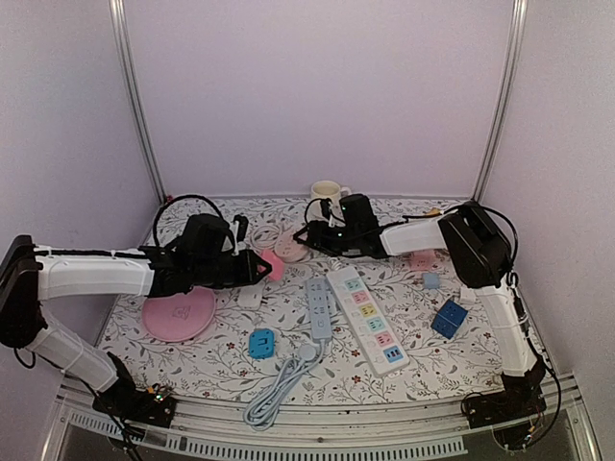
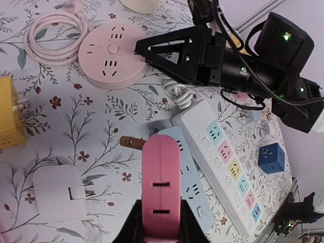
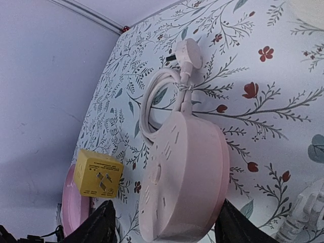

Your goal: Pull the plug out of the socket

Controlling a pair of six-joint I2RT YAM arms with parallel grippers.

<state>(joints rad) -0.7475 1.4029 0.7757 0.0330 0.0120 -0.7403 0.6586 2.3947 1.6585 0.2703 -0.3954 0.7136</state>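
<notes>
My left gripper lowers the plug, already off the socket (image 1: 290, 249), next, to reach the open cloth between the white adapter and light blue strip.
The pink plug (image 2: 161, 187) is an oblong block with two slots and a brass prong on its far end. My left gripper (image 2: 161, 223) is shut on it and holds it above the table, clear of the round pink socket (image 2: 112, 56). In the top view the plug (image 1: 273, 265) sits just left of the socket (image 1: 290, 249). My right gripper (image 3: 167, 225) is open, and its fingers straddle the socket (image 3: 185, 182), which rests on the flowered cloth. The socket's faces carry no plug. From above, the right gripper (image 1: 306, 233) reaches in from the right and the left gripper (image 1: 258, 267) from the left.
The socket's coiled pink cord (image 2: 53, 30) lies behind it. A yellow cube adapter (image 3: 97, 179) and a white adapter (image 2: 58, 192) lie to the left. A light blue strip (image 1: 319, 307), a long white power strip (image 1: 367, 317), a blue cube (image 1: 449, 318), a pink plate (image 1: 180, 314) and a mug (image 1: 327, 192) are nearby.
</notes>
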